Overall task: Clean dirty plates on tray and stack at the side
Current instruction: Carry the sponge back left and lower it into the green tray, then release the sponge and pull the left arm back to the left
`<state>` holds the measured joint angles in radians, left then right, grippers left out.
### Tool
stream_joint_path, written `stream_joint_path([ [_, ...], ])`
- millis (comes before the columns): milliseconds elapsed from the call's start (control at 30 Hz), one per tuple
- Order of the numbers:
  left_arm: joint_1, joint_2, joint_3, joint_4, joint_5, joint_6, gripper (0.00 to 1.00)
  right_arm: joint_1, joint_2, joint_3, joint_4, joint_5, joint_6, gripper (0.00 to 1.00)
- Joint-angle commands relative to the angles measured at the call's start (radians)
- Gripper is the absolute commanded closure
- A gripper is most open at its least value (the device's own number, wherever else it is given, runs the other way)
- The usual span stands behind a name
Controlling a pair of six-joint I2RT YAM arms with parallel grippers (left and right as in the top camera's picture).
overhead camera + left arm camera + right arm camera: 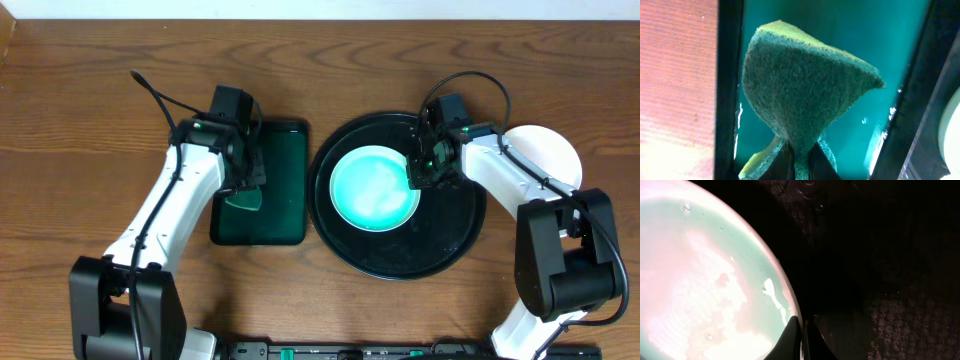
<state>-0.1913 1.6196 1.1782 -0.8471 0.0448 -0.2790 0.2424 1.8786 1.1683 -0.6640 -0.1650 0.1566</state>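
Note:
My left gripper is holding the green sponge [800, 85] above the open, wet bottom of the green tray. It should lower the sponge onto that bottom and let go.
A pale-mint plate [375, 187] lies on the round black tray [400, 255], left of its middle. My right gripper [418, 172] is shut on the plate's right rim. In the right wrist view the rim runs between the fingertips [802, 332], and the plate [700, 280] has a wet greenish film. A white plate [548, 150] lies on the table to the right of the tray, partly hidden by the right arm; I cannot tell whether it is one plate or a stack. My left gripper [799, 157] is shut on a green sponge [800, 85].
The sponge [243, 195] hangs over a dark green rectangular tray [285, 200], which stands just left of the black tray. In the left wrist view that green tray [840, 30] has wet glints, and bare wooden table [675, 75] lies to its left.

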Motion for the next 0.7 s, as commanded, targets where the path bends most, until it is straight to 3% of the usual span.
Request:
stream_joint_path([
  [0, 0.005, -0.005, -0.046, 0.046, -0.020, 0.020, 0.93, 0.014, -0.013, -0.006, 0.000, -0.023, 0.003, 0.99],
  [300, 0.005, -0.005, -0.117, 0.116, -0.021, 0.020, 0.92, 0.014, -0.013, -0.006, 0.000, -0.023, 0.003, 0.99],
  [367, 0.005, -0.005, -0.117, 0.117, -0.020, 0.020, 0.83, 0.014, -0.013, -0.006, 0.000, -0.023, 0.003, 0.99],
  [433, 0.005, -0.005, -0.115, 0.116, -0.020, 0.020, 0.64, 0.014, -0.013, -0.006, 0.000, -0.023, 0.003, 0.99],
  [500, 0.005, -0.008, -0.106, 0.109, -0.019, 0.016, 0.56, 0.014, -0.013, -0.006, 0.000, -0.023, 0.003, 0.99],
  [667, 0.005, -0.037, -0.029, 0.059, -0.020, 0.016, 0.48, 0.014, -0.013, -0.006, 0.000, -0.023, 0.003, 0.99],
])
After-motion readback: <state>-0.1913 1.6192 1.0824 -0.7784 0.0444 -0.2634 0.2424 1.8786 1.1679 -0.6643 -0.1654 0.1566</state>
